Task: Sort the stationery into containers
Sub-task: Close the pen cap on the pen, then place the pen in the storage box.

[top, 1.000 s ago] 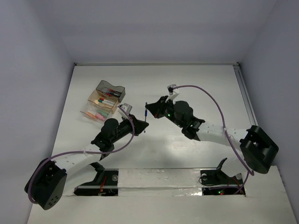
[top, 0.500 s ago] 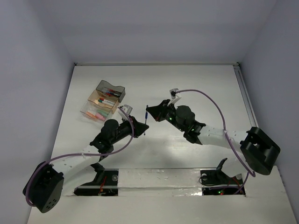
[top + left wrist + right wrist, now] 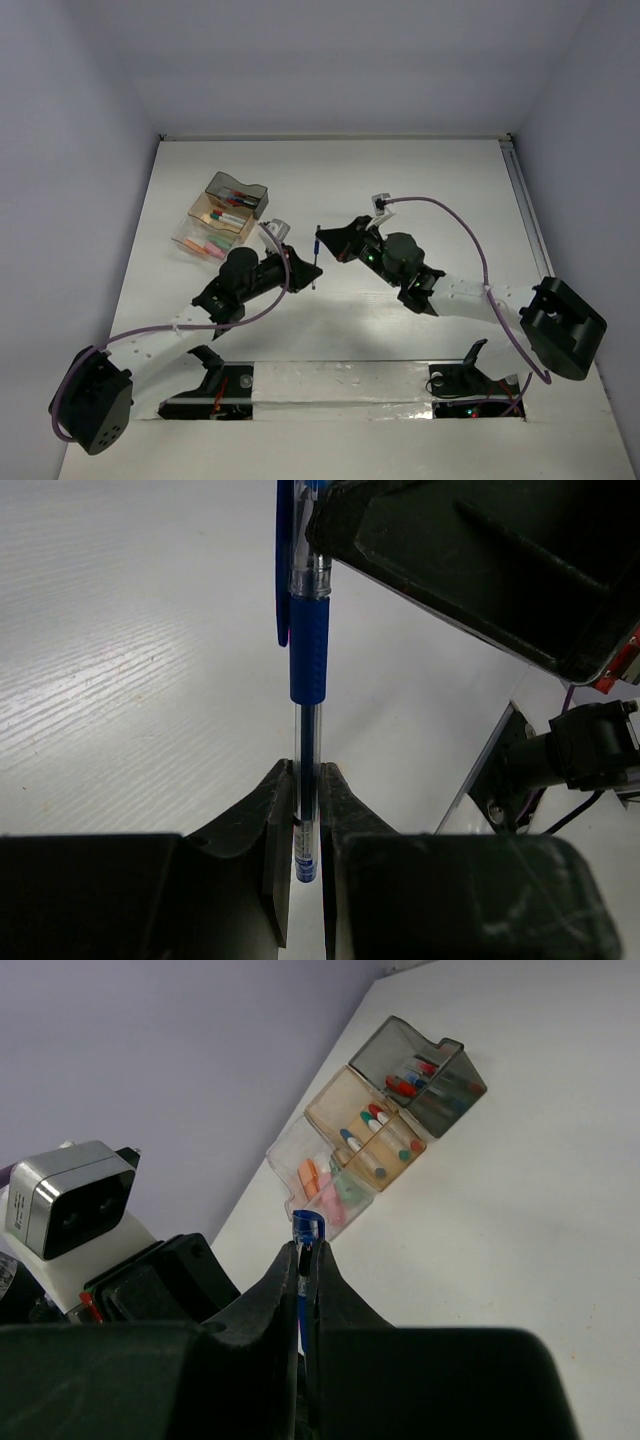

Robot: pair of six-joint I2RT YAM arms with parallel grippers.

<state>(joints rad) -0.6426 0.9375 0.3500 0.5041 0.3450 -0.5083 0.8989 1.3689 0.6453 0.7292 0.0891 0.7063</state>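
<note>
This pen goes over the grey tray [image 3: 237, 190] of pens next, outward of my left gripper and to its left in the top view, and is released there.
A blue pen [image 3: 316, 260] with a clear barrel hangs above the table between the two arms, held at both ends. My left gripper [image 3: 307, 810] is shut on its lower, clear barrel end [image 3: 307, 730]. My right gripper [image 3: 306, 1255] is shut on the capped end, with the blue cap [image 3: 308, 1224] poking out past the fingertips. The containers stand at the back left: a smoky dark grey tray [image 3: 237, 190], a tan tray [image 3: 222, 214] and a clear tray [image 3: 203, 241]. They hold pens, markers and pink and orange highlighters [image 3: 322, 1182].
The right gripper's black body [image 3: 470, 560] fills the upper right of the left wrist view. The left wrist camera housing [image 3: 70, 1200] sits close beside the right fingers. Purple cables [image 3: 455, 215] loop over both arms. White table [image 3: 420, 180] stretches behind and to the right.
Both grippers, still shut on the pen, have drifted slightly right and toward the near edge together. The right arm's elbow has sunk lower.
</note>
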